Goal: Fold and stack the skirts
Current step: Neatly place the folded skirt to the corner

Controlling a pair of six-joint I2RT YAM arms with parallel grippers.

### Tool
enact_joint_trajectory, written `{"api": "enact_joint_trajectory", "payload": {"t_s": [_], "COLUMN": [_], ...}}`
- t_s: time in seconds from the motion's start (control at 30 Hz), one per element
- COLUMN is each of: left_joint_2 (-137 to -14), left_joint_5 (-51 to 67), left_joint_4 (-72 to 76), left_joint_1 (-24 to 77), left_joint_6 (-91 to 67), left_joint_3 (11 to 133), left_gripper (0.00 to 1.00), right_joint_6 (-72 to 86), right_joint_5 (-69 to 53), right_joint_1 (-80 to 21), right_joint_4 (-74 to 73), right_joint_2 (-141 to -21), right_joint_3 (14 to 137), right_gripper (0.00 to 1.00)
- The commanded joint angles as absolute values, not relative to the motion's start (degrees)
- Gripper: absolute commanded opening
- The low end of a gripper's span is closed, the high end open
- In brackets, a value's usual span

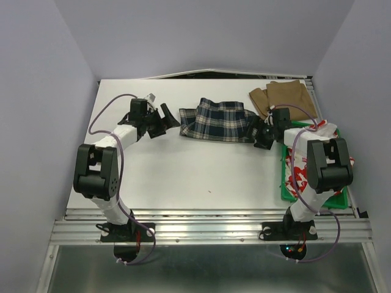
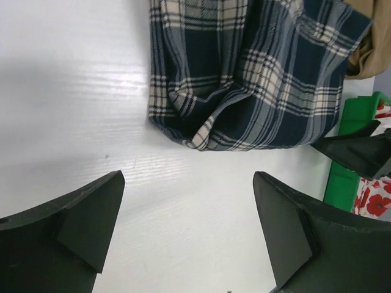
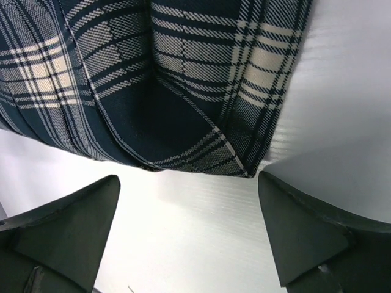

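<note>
Next, my open left gripper moves down and to the right in the top view onto the plaid skirt's near corner point(image 1: 184, 132) point(image 2: 197, 139), as its fingers are short of it.
The navy-and-white plaid skirt point(image 1: 219, 120) lies rumpled at the table's back middle; it also shows in the left wrist view point(image 2: 256, 73) and the right wrist view point(image 3: 153, 79). The tan-brown skirt point(image 1: 284, 96) lies behind it at the back right. The white skirt with red flowers point(image 1: 304, 160) lies in the green tray, partly under my right arm. My left gripper point(image 1: 166, 121) is open and empty just left of the plaid skirt point(image 2: 189, 183). My right gripper point(image 1: 261, 135) is open and empty at the plaid skirt's right edge point(image 3: 189, 186).
The green plastic tray point(image 1: 285, 183) stands at the right side of the white table point(image 1: 183, 177). A raised rail runs along the table's right edge. The table's back edge lies just behind the tan skirt.
</note>
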State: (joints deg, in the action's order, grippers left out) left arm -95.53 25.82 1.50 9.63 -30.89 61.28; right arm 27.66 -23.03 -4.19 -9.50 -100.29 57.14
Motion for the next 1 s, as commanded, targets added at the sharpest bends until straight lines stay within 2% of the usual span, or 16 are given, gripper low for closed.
{"api": "enact_joint_trajectory", "payload": {"t_s": [0.0, 0.2, 0.47, 0.67, 0.8, 0.97], "left_joint_2": [-98.42, -101.25, -106.34, -109.15, -112.58, -116.27], "left_joint_5": [26.81, 24.87, 26.89, 26.28, 24.44, 23.91], "left_joint_4": [2.81, 4.65, 13.78, 18.19, 17.41, 16.61], "left_joint_1": [9.67, 12.65, 13.8, 14.68, 14.85, 15.2], "left_joint_6": [-32.51, -33.75, -38.4, -38.41, -38.14, -37.53], "left_joint_3": [59.06, 59.68, 57.92, 58.7, 61.69, 64.95], "left_gripper": [0.99, 0.98, 0.98, 0.98, 0.98, 0.98], "right_joint_6": [34.1, 34.19, 34.27, 33.67, 31.91, 29.98], "right_joint_5": [-14.88, -9.84, -18.19, -19.86, -18.64, -16.97], "right_joint_1": [-4.39, -4.39, -4.39, -4.39, -4.39, -4.39], "right_joint_4": [-5.1, -5.2, 14.65, 19.95, 20.3, 21.09], "right_joint_2": [-96.26, -95.18, -102.12, -105.02, -106.78, -107.84], "right_joint_3": [51.95, 48.96, 46.05, 47.19, 48.51, 49.22], "right_gripper": [1.0, 1.0, 1.0, 1.0, 0.98, 0.9]}}
